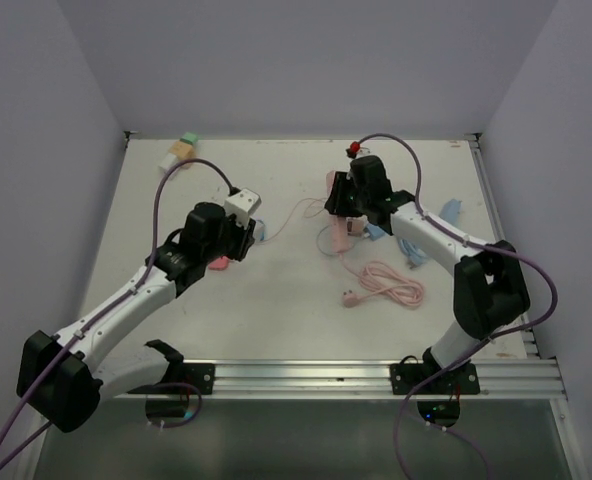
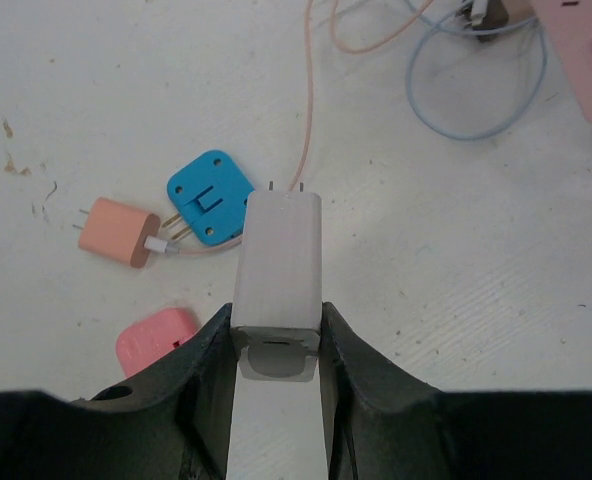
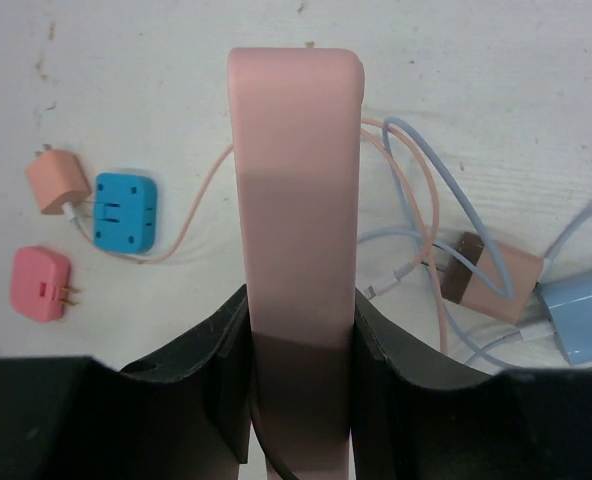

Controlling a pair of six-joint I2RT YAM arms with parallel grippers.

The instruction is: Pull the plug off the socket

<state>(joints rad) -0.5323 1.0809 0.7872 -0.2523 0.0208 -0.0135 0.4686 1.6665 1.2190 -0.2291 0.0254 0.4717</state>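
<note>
My left gripper lowers to the tabletop beside the blue adapter next and releases, because the white plug block's prongs are bare and clear of the pink socket strip.
My left gripper is shut on a white plug block. In the left wrist view the block sits between the fingers with its two prongs bare, pointing away, a little above the table. My left gripper holds its rear end. My right gripper is shut on a pink socket strip. In the right wrist view the strip runs straight out between the jaws of my right gripper. The plug and the strip are apart, the strip's end showing at the top right of the left wrist view.
A blue adapter, an orange charger and a pink plug lie under the left gripper. A brown-peach charger, a light blue charger and tangled cables lie by the strip. A coiled pink cable lies mid-right. Blocks sit back left.
</note>
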